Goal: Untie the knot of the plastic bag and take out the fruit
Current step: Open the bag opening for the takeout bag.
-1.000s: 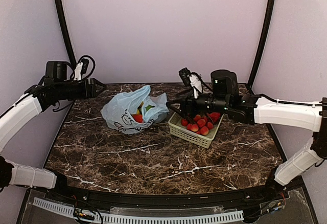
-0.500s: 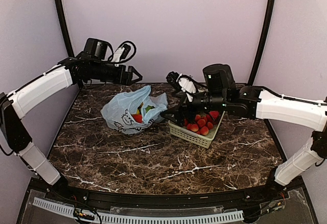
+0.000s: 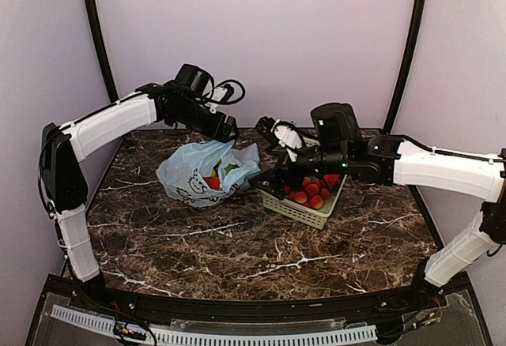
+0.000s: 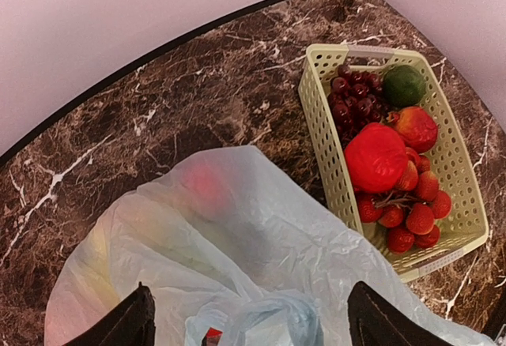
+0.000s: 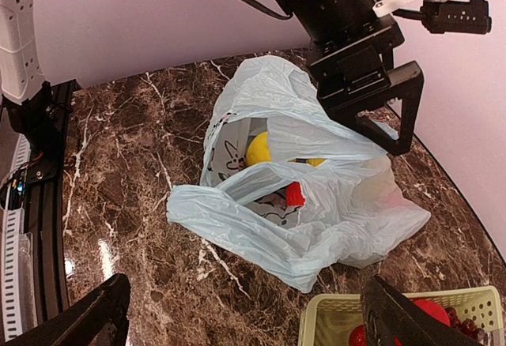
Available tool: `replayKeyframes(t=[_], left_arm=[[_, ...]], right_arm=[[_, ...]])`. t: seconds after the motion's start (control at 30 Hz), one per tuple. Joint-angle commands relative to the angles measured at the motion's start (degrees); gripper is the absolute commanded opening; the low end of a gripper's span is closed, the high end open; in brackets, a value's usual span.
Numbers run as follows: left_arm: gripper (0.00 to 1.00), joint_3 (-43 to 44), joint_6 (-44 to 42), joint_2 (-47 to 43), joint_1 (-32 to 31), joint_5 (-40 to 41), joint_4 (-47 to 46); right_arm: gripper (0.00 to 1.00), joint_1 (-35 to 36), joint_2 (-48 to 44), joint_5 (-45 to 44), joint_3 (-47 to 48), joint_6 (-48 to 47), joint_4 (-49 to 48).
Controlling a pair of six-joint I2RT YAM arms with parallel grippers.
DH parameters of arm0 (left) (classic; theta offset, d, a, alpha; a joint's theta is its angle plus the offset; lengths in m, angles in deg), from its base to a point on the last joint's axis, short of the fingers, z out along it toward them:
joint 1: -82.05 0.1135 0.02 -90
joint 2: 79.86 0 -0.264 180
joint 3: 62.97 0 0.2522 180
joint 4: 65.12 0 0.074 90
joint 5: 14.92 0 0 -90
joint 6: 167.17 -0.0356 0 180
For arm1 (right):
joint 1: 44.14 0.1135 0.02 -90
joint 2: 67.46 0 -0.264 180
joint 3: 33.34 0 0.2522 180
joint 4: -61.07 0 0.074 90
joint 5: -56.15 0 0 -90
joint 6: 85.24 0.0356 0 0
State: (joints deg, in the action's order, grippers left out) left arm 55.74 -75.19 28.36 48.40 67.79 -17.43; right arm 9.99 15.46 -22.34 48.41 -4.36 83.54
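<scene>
The left gripper next needs to go down a little onto a bunched bit of the bag's rim film [image 3: 227,147] just below its spread fingers, then close.
The light blue plastic bag [image 3: 204,171] lies on the marble at back centre with its mouth gaping. In the right wrist view a yellow fruit [image 5: 260,148] and a red piece [image 5: 294,194] show inside the plastic bag [image 5: 269,227]. No tied knot shows; a loose handle loop [image 4: 273,318] lies slack. My left gripper [image 3: 228,133] hovers just above the bag's far side, open, the film [image 4: 237,243] below its spread fingers and nothing between them. My right gripper [image 3: 270,186] stands open, low between bag and basket, and holds nothing.
A pale green lattice basket [image 3: 294,209] stands right of the bag, touching its edge. It holds strawberries, dark grapes, two large red fruits and a dark green one [image 4: 404,85]. The back wall rises close behind both. Bare marble lies in front.
My left arm has swung in from the far left to above the bag. My right gripper has opened wider and shifted left toward the bag. The bag has not moved.
</scene>
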Motion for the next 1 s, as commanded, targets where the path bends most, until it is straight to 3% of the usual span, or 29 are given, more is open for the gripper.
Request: replayKeyframes(t=[0.0,0.17,0.37,0.53,0.63,0.97], left_arm=[[0.83,1.28,-1.63,0.13,-0.95,3.85,5.14],[0.76,0.78,-1.63,0.27,-1.64,4.44,5.93],[0.48,-0.55,-1.63,-0.11,-2.33,3.58,6.35],[0.13,-5.76,-1.29,-3.96,-3.16,4.82,3.53],[0.02,-9.45,-0.48,-8.55,-3.18,6.21,0.47],[0.01,-27.16,6.48,-25.44,-3.18,7.47,-12.15]], right_arm=[[0.99,0.62,-0.6,-0.7,-0.75,0.48,-1.55],[0.99,0.63,0.11,-0.63,-0.3,0.52,-1.56],[0.99,1.94,2.43,-3.91,4.4,-2.16,3.63],[0.99,3.69,4.35,-7.91,6.69,-4.91,5.64],[0.99,4.3,5.42,-8.85,8.58,-7.22,6.62],[0.99,6.16,11.05,-9.73,16.68,-13.21,9.26]])
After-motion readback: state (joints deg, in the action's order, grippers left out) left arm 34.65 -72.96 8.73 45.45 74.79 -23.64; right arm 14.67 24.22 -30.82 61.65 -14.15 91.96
